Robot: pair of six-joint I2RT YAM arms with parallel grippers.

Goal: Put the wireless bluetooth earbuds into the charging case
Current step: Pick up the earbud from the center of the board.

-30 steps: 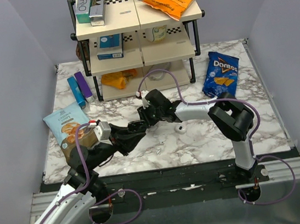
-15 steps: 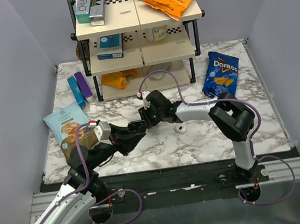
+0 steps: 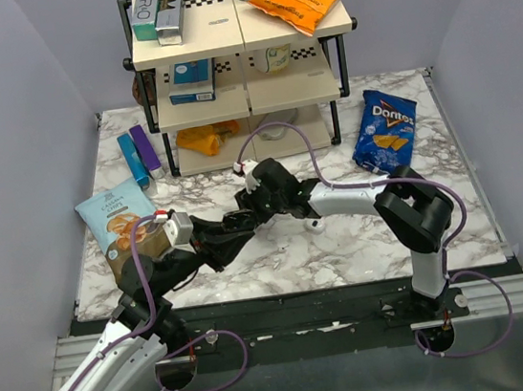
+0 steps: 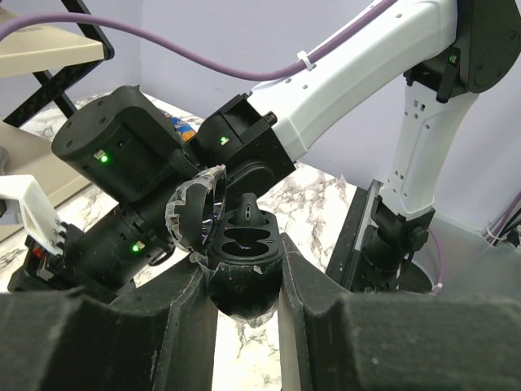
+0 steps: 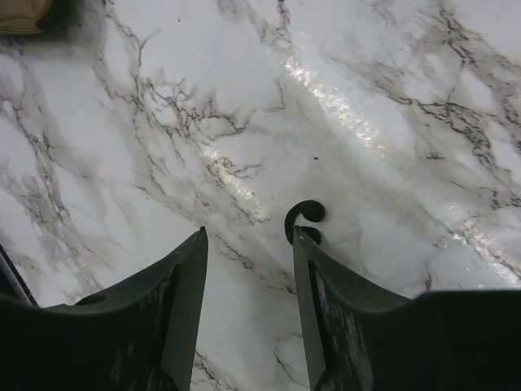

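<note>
The robot will move its right gripper down toward the right in the wrist view next, because the curved black earbud [image 5: 292, 220] is below the gripper on that side, outside the gap between its fingers.
My left gripper [image 4: 241, 273] is shut on the charging case [image 4: 244, 287], which looks dark here, with its clear-edged lid [image 4: 198, 213] flipped open to the left. One black earbud [image 4: 246, 210] stands up at the far end of the case, and two sockets in front of it are empty. My right gripper [image 5: 248, 234] is open and empty above the marble. A second black earbud [image 5: 304, 217] lies on the table at the tip of its right finger. In the top view both grippers meet mid-table, left [image 3: 237, 228], right [image 3: 244, 210].
A small white object [image 3: 314, 224] lies on the marble under the right forearm. A snack bag [image 3: 118, 221] is at the left and a Doritos bag [image 3: 384, 128] at the right. A shelf rack [image 3: 239, 39] with boxes and chips stands at the back.
The right gripper has shifted slightly left toward the held case, and its elbow has swung a little right. The left arm has not moved.
</note>
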